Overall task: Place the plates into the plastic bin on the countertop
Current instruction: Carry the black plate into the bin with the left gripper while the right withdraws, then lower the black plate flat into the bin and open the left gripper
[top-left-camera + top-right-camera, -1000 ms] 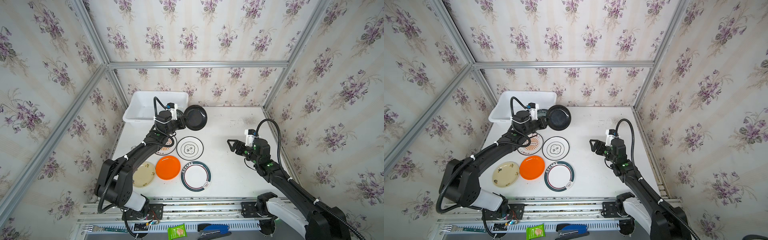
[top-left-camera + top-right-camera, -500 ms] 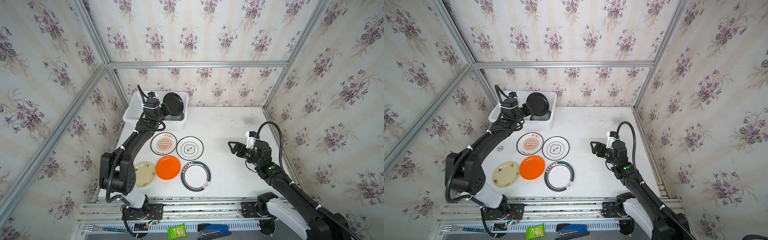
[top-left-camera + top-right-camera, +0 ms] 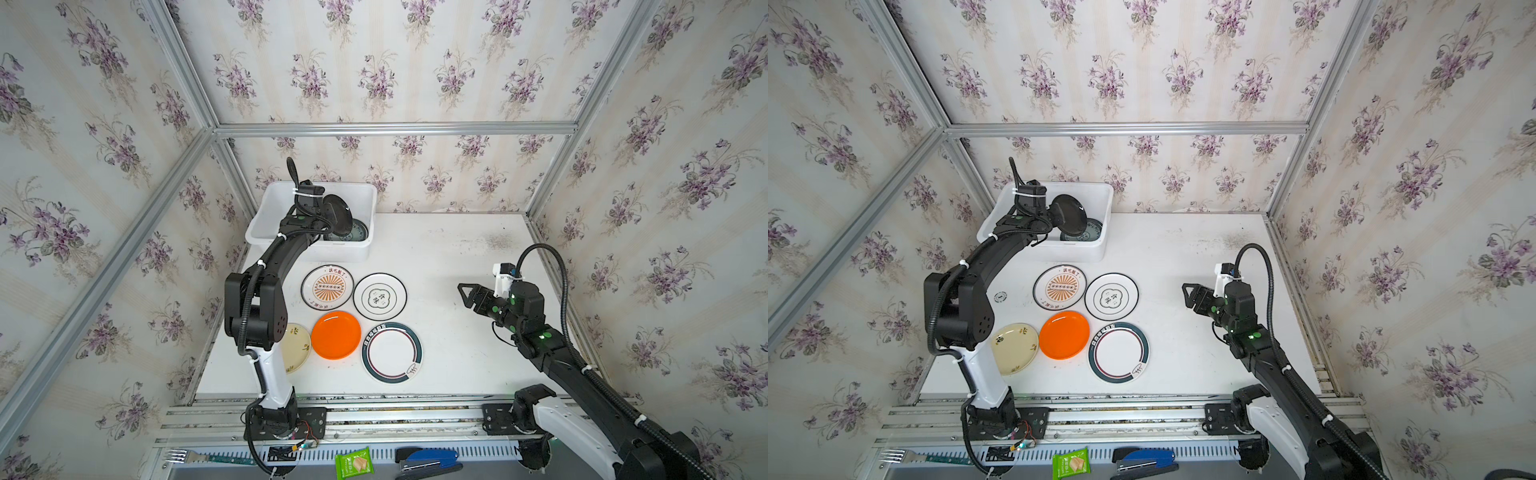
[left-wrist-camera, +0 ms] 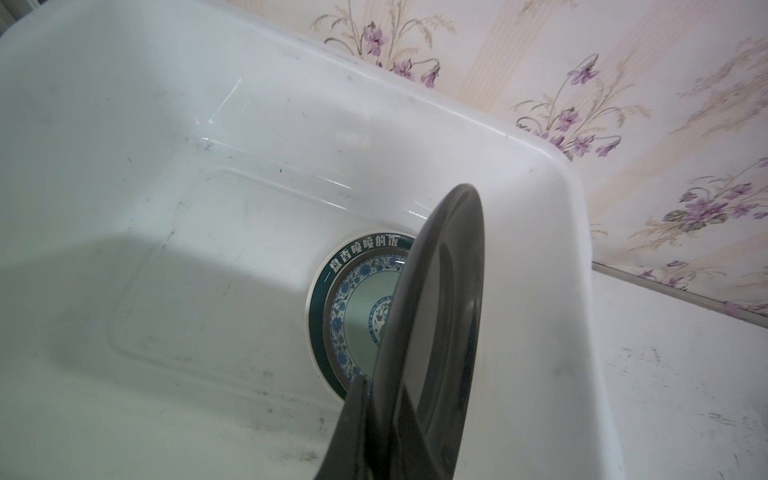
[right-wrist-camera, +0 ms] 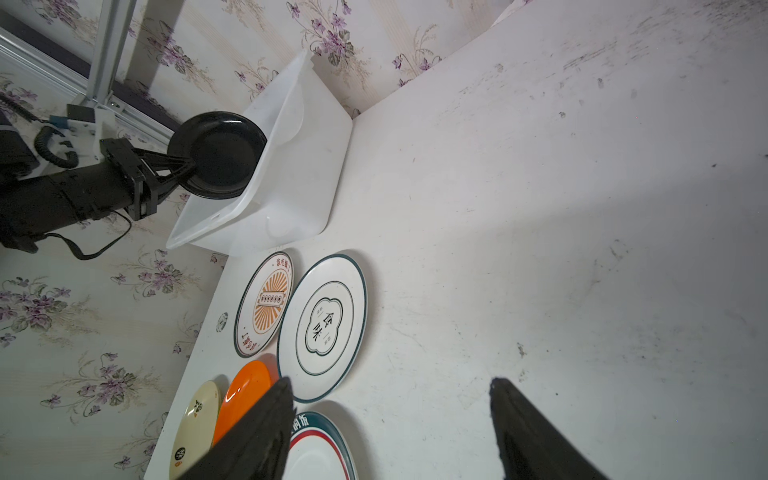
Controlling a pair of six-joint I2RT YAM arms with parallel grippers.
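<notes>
The blue patterned plate lies in the bin below my left gripper, so the gripper will next lower the black plate onto the stack and let go of the black plate's rim.
My left gripper is shut on the rim of a black plate, holding it tilted on edge over the right end of the white plastic bin. In the bin lies a blue patterned plate on a teal-banded one. On the countertop lie a sunburst plate, an emblem plate, an orange plate, a cream plate and a teal-banded plate. My right gripper hangs open and empty to the right of these plates.
Aluminium rails and wallpapered walls close in the table at the back and both sides. Below the front rail lie a fork, a green snack packet and a blue stapler. The bin's left half shows bare floor.
My left arm has carried the black plate from beside the bin's right end to over the bin, turning it more on edge. The right arm has barely shifted.
</notes>
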